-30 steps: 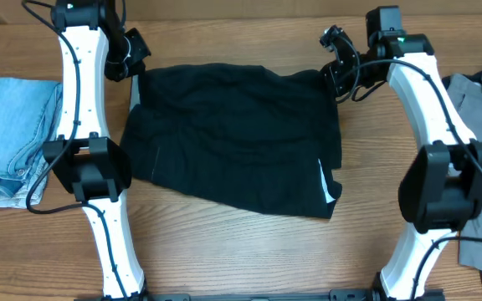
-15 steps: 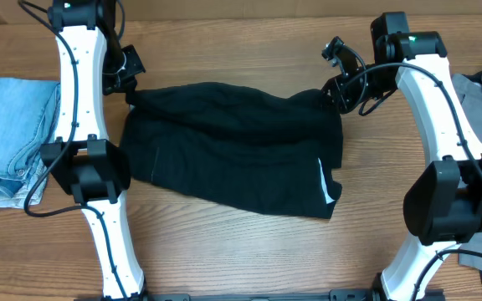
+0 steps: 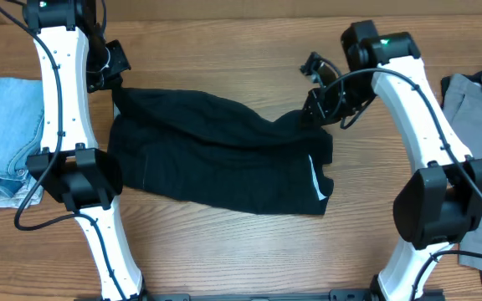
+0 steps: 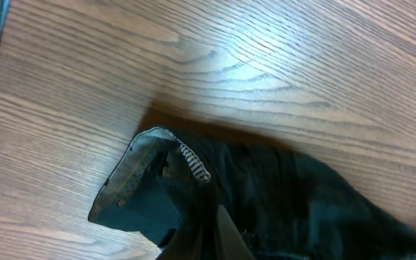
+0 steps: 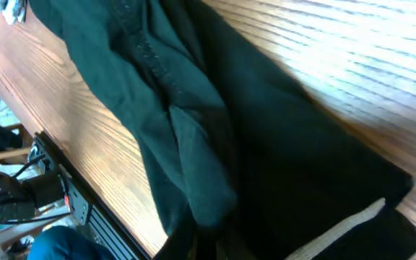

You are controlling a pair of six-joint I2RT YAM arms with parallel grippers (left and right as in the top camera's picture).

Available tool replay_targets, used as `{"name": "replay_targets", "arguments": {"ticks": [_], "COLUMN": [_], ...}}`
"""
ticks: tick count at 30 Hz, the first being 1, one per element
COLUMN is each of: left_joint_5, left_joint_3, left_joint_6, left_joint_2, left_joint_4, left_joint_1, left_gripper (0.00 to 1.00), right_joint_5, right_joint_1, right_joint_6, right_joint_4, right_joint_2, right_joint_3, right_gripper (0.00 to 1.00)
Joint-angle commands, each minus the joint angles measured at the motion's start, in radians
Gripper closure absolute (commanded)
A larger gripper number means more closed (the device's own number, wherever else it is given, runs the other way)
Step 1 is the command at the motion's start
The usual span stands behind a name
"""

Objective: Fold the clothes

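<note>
The garment's corner hangs short of the table's near edge. My left gripper will next go back and down over the garment's near half by the jeans and let go of that corner.
A black garment [image 3: 224, 155] lies across the middle of the wooden table, with a white stripe near its right edge. My left gripper [image 3: 111, 79] is shut on its far left corner, and the wrist view shows the waistband corner [image 4: 146, 162] bunched at my fingers [image 4: 226, 235]. My right gripper [image 3: 318, 107] is shut on the far right corner, with black cloth [image 5: 215, 144] draped from the jaws. Both far corners are drawn toward the front, so the back edge sags between them.
Folded light blue jeans [image 3: 2, 138] lie at the left edge. A grey garment [image 3: 479, 159] lies at the right edge. Bare wood [image 3: 224, 50] shows behind the black garment and in front of it.
Both grippers have pulled the far edge of the black garment forward and leftward. The garment is now narrower front to back and has shifted left.
</note>
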Motion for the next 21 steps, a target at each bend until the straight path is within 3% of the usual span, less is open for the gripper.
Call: {"name": "replay_targets", "arguments": {"ticks": [1, 9, 14, 18, 21], "left_joint_5": [0.025, 0.027, -0.124, -0.122, -0.124], "left_joint_3": [-0.009, -0.214, -0.454, -0.651, -0.733], "left_joint_6": [0.077, 0.128, 0.003, -0.016, -0.043], "left_joint_2": [-0.040, -0.162, -0.204, -0.204, -0.204], "left_joint_4": [-0.002, -0.002, 0.006, 0.095, 0.121], "left_joint_1": [0.003, -0.004, -0.004, -0.004, -0.001], "left_gripper": [0.96, 0.96, 0.96, 0.96, 0.96], "right_joint_5": [0.009, 0.016, 0.016, 0.016, 0.087], "right_joint_1": [0.003, 0.005, 0.027, 0.070, 0.099], "right_joint_6": [0.031, 0.042, 0.087, 0.117, 0.219], "right_joint_4": [-0.001, -0.024, 0.003, 0.024, 0.089], "right_joint_2": [-0.046, -0.046, -0.046, -0.046, -0.046], "right_joint_3": [0.021, -0.003, -0.129, -0.214, -0.324], "right_gripper": [0.96, 0.96, 0.96, 0.96, 0.96]}}
